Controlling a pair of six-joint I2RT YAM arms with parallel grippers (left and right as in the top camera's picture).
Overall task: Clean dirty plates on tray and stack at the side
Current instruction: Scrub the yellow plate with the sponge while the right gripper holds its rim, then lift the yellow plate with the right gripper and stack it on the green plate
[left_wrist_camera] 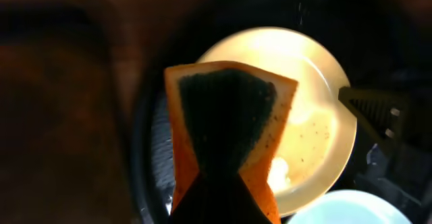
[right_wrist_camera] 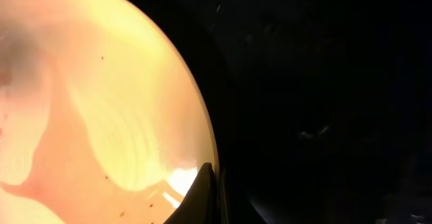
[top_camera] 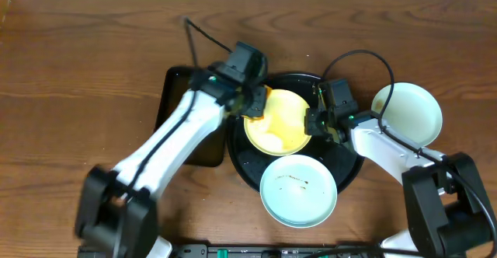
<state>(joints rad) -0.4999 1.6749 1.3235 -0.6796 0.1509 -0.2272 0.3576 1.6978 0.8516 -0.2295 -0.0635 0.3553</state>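
Observation:
I need to lift my right gripper next, bring the yellow plate (top_camera: 276,121) down onto the table's mint plate (top_camera: 415,114), to the gripper's right in the overhead view, and let go.
The pale yellow plate (top_camera: 276,121) sits tilted on the round black tray (top_camera: 351,162). My right gripper (top_camera: 314,122) is shut on its right rim; the plate fills the left half of the right wrist view (right_wrist_camera: 94,102). My left gripper (top_camera: 252,101) is shut on an orange sponge with a dark green scrub face (left_wrist_camera: 226,119), held over the plate's left side (left_wrist_camera: 307,96). A mint plate with brown streaks (top_camera: 298,190) lies at the tray's front. Another mint plate (top_camera: 408,112) lies on the table right of the tray.
A rectangular dark tray (top_camera: 175,106) lies left of the black tray, partly under my left arm. Cables run over the table behind the tray. The wooden table (top_camera: 78,71) spreads left and right.

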